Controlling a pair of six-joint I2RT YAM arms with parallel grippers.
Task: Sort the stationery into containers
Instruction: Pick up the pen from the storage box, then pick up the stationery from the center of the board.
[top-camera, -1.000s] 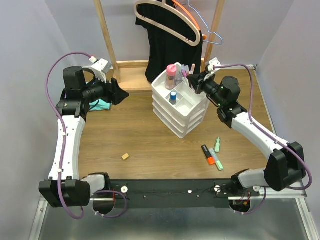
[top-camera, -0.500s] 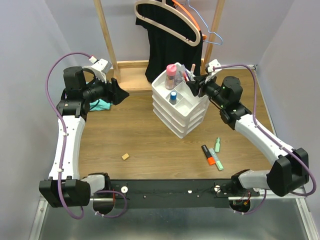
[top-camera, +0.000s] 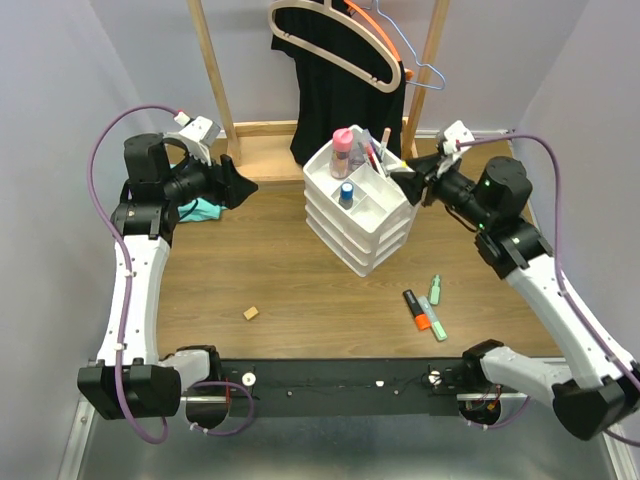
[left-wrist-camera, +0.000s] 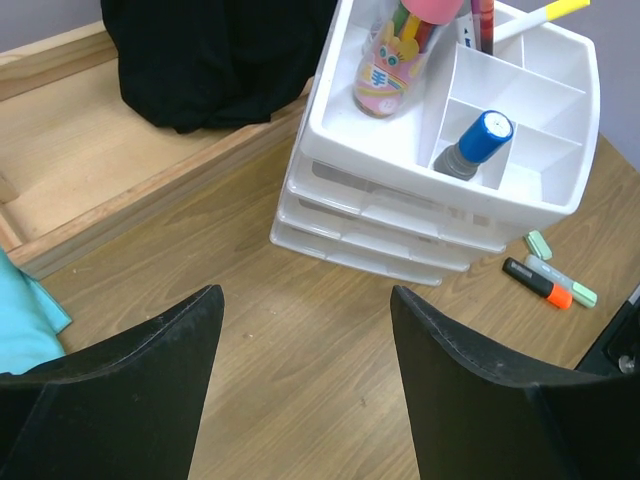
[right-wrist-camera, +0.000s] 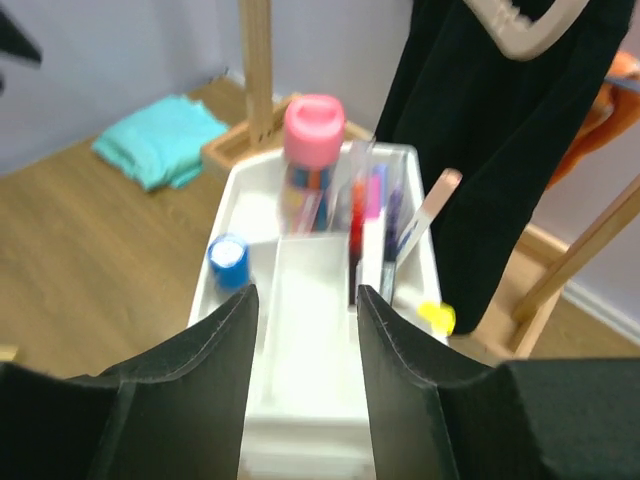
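The robot's left gripper should move back and down onto the tan eraser cube (top-camera: 250, 313) and tip its fingers toward the table, because the cube is still outside the organiser (top-camera: 362, 225).
The white three-drawer organiser (top-camera: 362, 225) stands mid-table with its divided tray on top. In the tray are a pink-capped bottle (top-camera: 343, 150), a blue-capped tube (top-camera: 347, 193) and several pens (top-camera: 378, 152) leaning in a back compartment. My right gripper (top-camera: 408, 182) hangs open and empty just right of the tray, and its wrist view looks down over the tray rim (right-wrist-camera: 300, 420). An orange highlighter (top-camera: 416, 310), two green ones (top-camera: 434, 289) and a tan eraser cube (top-camera: 250, 313) lie on the table. My left gripper (top-camera: 240, 187) is open and empty, left of the organiser.
A wooden rack (top-camera: 215, 70) with hangers and a black garment (top-camera: 340, 100) stands behind the organiser. A teal folded cloth (top-camera: 203, 209) lies under the left arm. The rack's wooden base (left-wrist-camera: 120, 190) runs along the back.
My right gripper has opened and drawn back to the right, away from the tray. The pens it was at now stand in the back compartment. The left arm has not moved.
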